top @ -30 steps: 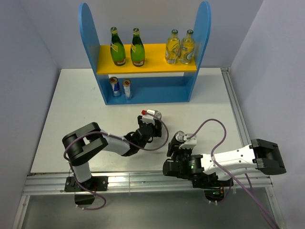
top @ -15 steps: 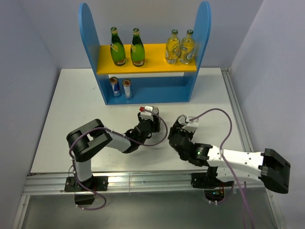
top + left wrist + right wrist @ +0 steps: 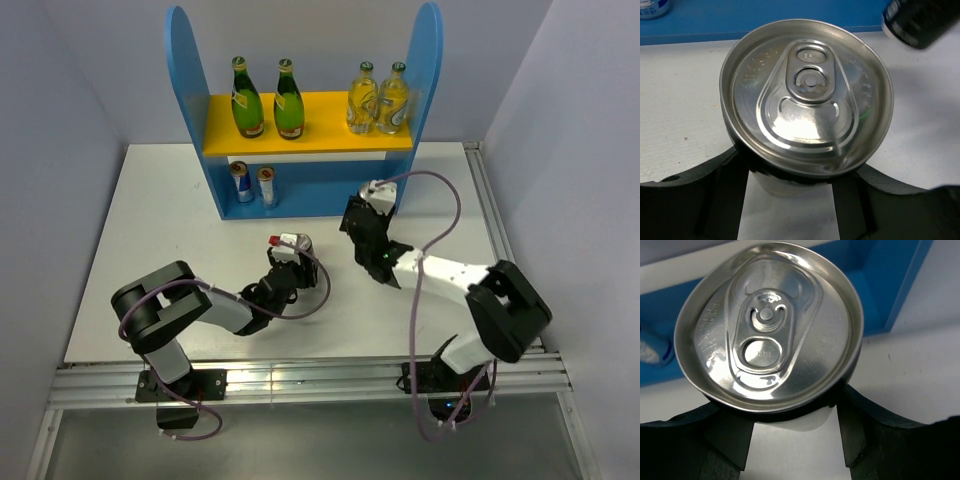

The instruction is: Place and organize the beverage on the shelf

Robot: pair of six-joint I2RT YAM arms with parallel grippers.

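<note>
The bare spot lies just outward of my right gripper, so the gripper should move outward next and release the dark can on the lower level's empty end [image 3: 352,186] [image 3: 866,302].
The blue shelf [image 3: 190,90] stands at the back with a yellow upper board [image 3: 320,125]. Two green bottles [image 3: 247,100] stand on the board's left. Two silver-blue cans [image 3: 242,182] stand on the lower tier's left. My left gripper [image 3: 296,250] is shut on a dark can [image 3: 807,95], held upright above the table in front of the shelf. My right gripper [image 3: 357,218] is shut on the other dark can [image 3: 770,325], close to the lower tier's front [image 3: 875,275]. That can also shows at the left wrist view's top right [image 3: 920,20].
Two pale yellow glass bottles [image 3: 380,100] stand on the right of the yellow board. A metal rail [image 3: 495,230] runs along the table's right edge. Grey walls close in on the left and right. Cables loop over both arms.
My right arm has swung its dark can up and away from the near edge, to just in front of the shelf. My left arm has drawn its can slightly left and nearer.
</note>
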